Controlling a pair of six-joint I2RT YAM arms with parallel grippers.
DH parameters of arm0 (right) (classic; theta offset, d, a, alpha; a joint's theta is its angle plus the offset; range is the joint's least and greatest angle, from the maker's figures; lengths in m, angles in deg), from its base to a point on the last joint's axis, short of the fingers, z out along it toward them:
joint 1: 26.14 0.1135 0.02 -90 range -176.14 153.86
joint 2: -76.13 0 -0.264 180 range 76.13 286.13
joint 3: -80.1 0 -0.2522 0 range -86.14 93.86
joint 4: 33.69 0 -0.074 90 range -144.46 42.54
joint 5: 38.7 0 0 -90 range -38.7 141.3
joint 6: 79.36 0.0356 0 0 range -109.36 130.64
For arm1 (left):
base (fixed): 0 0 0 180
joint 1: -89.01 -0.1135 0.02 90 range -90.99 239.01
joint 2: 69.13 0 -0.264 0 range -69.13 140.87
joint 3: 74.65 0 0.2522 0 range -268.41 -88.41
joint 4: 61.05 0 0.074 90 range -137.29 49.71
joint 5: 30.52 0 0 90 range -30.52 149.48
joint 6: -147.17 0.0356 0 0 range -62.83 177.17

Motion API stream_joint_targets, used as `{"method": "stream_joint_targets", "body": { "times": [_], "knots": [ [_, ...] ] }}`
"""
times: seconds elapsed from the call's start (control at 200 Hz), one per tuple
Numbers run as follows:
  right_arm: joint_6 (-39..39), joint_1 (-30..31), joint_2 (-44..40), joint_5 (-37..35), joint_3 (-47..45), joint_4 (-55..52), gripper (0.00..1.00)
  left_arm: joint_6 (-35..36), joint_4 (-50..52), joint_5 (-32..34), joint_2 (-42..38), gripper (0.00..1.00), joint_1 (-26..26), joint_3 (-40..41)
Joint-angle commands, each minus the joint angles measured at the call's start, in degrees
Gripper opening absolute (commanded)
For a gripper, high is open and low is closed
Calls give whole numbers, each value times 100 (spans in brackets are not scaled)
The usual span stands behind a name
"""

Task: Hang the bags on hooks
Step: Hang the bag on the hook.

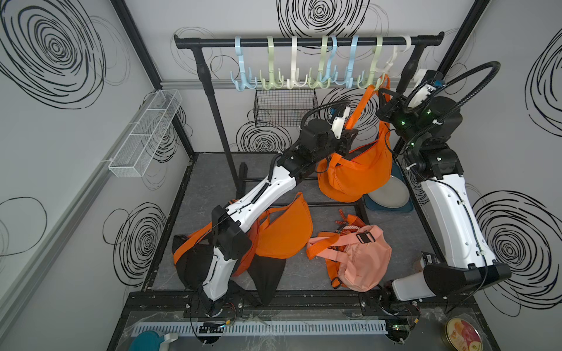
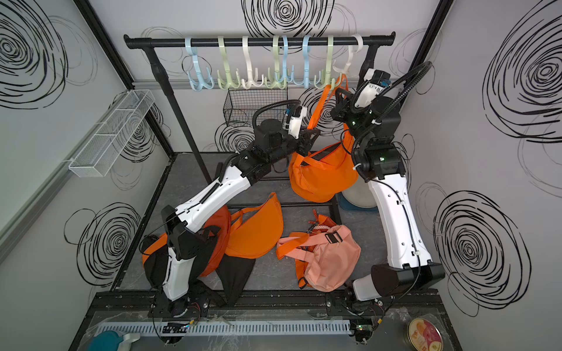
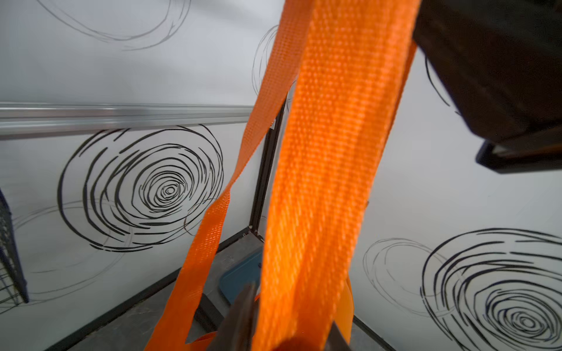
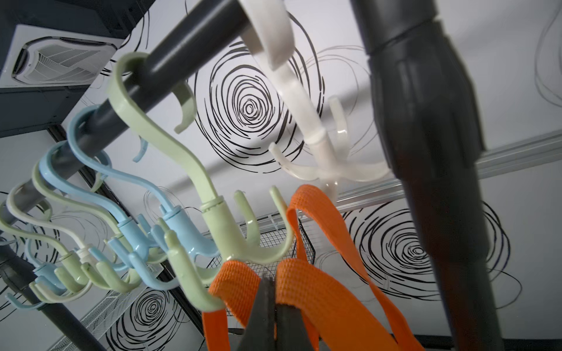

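Observation:
My right gripper holds the strap with its top against the lower peg of the pale green hook, so next it needs to move slightly down toward the bar's dark post (image 1: 405, 77) (image 4: 433, 146) and let go of the strap.
An orange bag (image 1: 355, 176) (image 2: 322, 179) hangs by its orange strap (image 1: 360, 103) (image 4: 319, 291) below the rail of coloured hooks in both top views. My right gripper (image 1: 383, 92) (image 2: 340, 94) (image 4: 272, 282) is shut on the strap's top, right at the pale green hook (image 1: 375, 79) (image 2: 327, 79) (image 4: 213, 218). The strap lies against one of that hook's lower prongs. My left gripper (image 1: 352, 136) (image 2: 314, 135) (image 3: 292, 319) is lower, beside the bag's mouth. Its jaws stand apart, with the strap (image 3: 328, 170) running between them.
On the table lie another orange bag (image 1: 282, 228), a pink bag (image 1: 359, 258) and a black and orange bag (image 1: 194, 258) under my left arm. A plate on a blue tray (image 1: 392, 191) sits behind the hanging bag. A black wire basket (image 1: 286, 106) hangs on the back wall.

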Motion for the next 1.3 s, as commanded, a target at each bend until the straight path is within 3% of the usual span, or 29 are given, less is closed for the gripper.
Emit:
{"method": "stream_joint_targets", "body": {
  "times": [0.0, 0.175, 0.35, 0.43, 0.615, 0.716, 1.016, 1.211, 1.296],
  "knots": [
    [-50, -168, -209, -192, -202, -21, 0, 151, -158, 31, -493, 51, -42, 184],
    [-25, -333, -417, -238, -368, -115, 0, 309, -4, 89, -844, 75, -37, 412],
    [2, -431, -602, -151, -534, -126, 0, 591, 232, 318, -1401, 92, -44, 957],
    [-5, -442, -707, -158, -564, -171, 14, 709, 264, 499, -1755, 100, -52, 1369],
    [-94, -439, -1165, -255, -723, -258, 57, 982, 210, 1041, -2733, 99, -104, 2567],
    [-86, -432, -1510, -303, -947, -355, 70, 875, -52, 1242, -3351, 99, -200, 3514],
    [-20, -248, -2654, 272, -2434, -1186, 79, 873, -585, 2264, -5215, 99, -324, 6389],
    [-401, 571, -3293, -116, -3737, -2615, 83, 1023, -1342, 3371, -6134, 99, -231, 7781],
    [-268, 1016, -3401, -351, -4485, -3105, 84, 928, -1717, 3557, -6355, 99, -228, 8102]
  ]
}}
